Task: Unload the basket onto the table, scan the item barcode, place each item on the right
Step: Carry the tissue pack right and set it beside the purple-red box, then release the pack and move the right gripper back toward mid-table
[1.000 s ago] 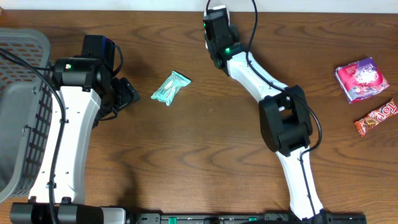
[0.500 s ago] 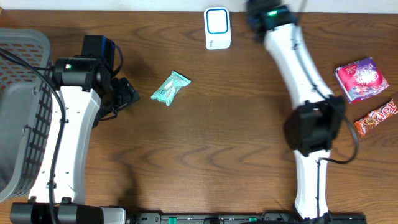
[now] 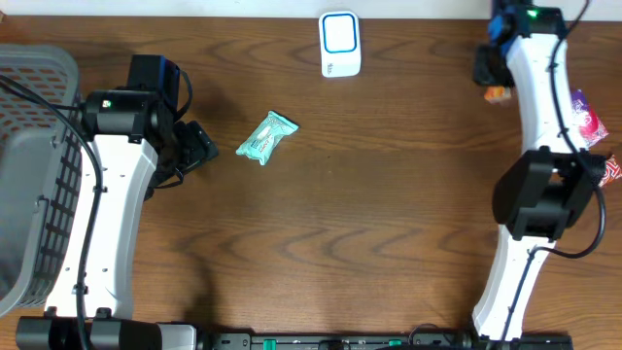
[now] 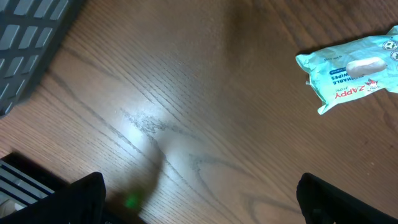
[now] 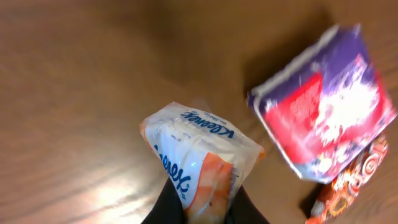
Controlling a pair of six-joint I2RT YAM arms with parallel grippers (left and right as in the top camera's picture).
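My right gripper needs to move back and down and let go of the tissue pack beside the purple and red snack pack, because bare wood is open there.
My right gripper is shut on a white and orange Kleenex tissue pack, held above the wood. Overhead, that gripper hangs at the back right, and only an orange corner of the tissue pack peeks out below it. No barcode shows on the pack. The white scanner with a blue-ringed face lies at the back middle, well left of the pack. My left gripper stands open and empty. Just right of it lies a green wipes pack, also in the left wrist view.
A grey basket stands at the left edge, its wall close to my left gripper. A purple and red snack pack and an orange candy bar lie at the right, partly hidden overhead by my right arm.
My right arm has swung from over the scanner at the back middle to the far right, uncovering the scanner. The left arm and the green pack have not moved.
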